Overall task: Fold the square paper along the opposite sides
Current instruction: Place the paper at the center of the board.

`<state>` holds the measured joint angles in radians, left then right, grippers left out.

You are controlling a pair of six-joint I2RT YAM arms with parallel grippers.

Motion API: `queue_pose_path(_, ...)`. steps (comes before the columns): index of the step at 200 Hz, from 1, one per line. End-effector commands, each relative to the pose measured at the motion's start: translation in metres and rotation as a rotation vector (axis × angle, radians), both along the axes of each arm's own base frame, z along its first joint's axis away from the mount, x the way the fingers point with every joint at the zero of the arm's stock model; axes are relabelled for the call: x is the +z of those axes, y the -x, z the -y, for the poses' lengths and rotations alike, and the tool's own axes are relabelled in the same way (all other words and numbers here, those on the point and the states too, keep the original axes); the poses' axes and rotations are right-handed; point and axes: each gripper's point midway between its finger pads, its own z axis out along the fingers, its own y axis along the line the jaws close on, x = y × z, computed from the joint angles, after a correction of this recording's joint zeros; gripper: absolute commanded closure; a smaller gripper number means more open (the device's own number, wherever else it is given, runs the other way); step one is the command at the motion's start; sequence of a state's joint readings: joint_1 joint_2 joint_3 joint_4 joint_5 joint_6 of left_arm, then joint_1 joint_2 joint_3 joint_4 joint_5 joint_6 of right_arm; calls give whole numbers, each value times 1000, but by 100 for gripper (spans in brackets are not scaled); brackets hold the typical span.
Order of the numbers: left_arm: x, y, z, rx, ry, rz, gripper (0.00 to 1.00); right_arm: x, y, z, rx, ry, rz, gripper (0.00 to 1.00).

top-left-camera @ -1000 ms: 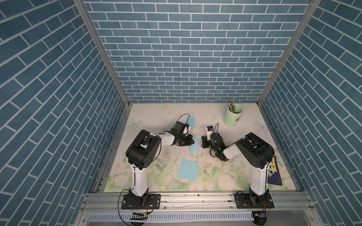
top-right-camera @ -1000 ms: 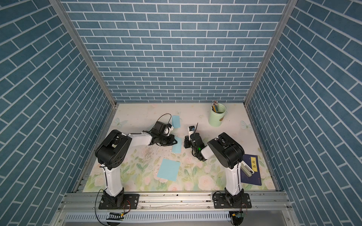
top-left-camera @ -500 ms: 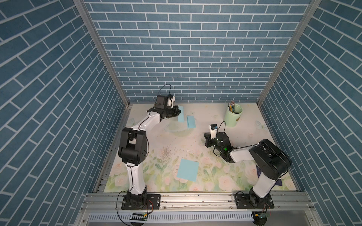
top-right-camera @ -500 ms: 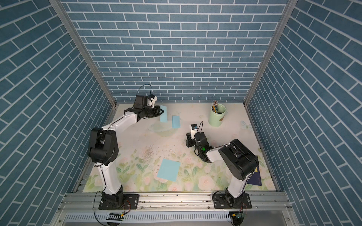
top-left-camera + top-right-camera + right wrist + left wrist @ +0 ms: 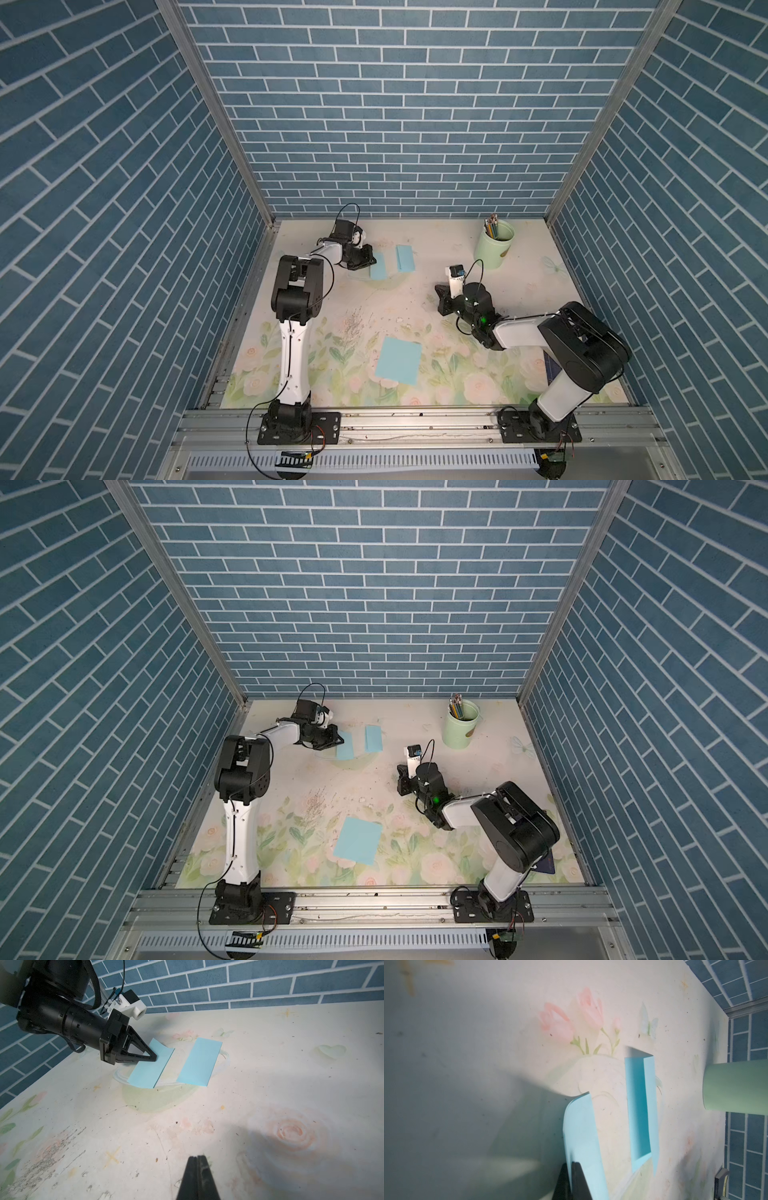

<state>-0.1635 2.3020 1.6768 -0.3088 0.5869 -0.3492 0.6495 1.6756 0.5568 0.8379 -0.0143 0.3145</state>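
Observation:
The far end of the folded blue paper lags behind, so my left gripper needs to slide the paper outward to the spot (image 5: 380,251) (image 5: 586,1079) beside the second folded paper and let go of its edge.
The square paper (image 5: 399,360) (image 5: 358,839) lies flat and light blue near the front middle of the table, away from both grippers. My left gripper (image 5: 371,262) (image 5: 340,741) (image 5: 571,1169) (image 5: 154,1057) is at the far back left. It is shut on the edge of a folded blue paper (image 5: 379,267) (image 5: 581,1126) (image 5: 150,1068), which rests on the table with the gripped edge curled up. A second folded paper (image 5: 405,258) (image 5: 641,1105) (image 5: 199,1061) lies just beside it. My right gripper (image 5: 441,299) (image 5: 401,781) (image 5: 197,1157) is shut and empty, low over the table right of centre.
A green cup of pencils (image 5: 496,249) (image 5: 737,1086) stands at the back right. A dark blue book (image 5: 546,864) lies at the front right, mostly hidden behind the right arm. Brick walls enclose the table on three sides.
My left arm carried the folded paper from the table's centre to the far back left and set it beside the other folded paper. My right gripper drew back to the right.

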Motion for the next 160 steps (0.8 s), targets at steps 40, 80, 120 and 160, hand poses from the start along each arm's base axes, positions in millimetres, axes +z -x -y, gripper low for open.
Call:
queue_pose_path(40,-12,3,4,-30,-51,-9,95,-1,-4,-8,18,-15,-13,100)
queue_pose_path(80,-4,-20,4,-51,-92,34,95,-2,-4,-11,26,-29,-30,100)
queue_pose_path(120,-9,-24,5,-89,-123,37,92,-2,-5,-12,26,-31,-34,100)
queue_pose_path(160,-9,-21,2,-108,-167,41,63,-2,-5,-16,40,-34,-39,100)
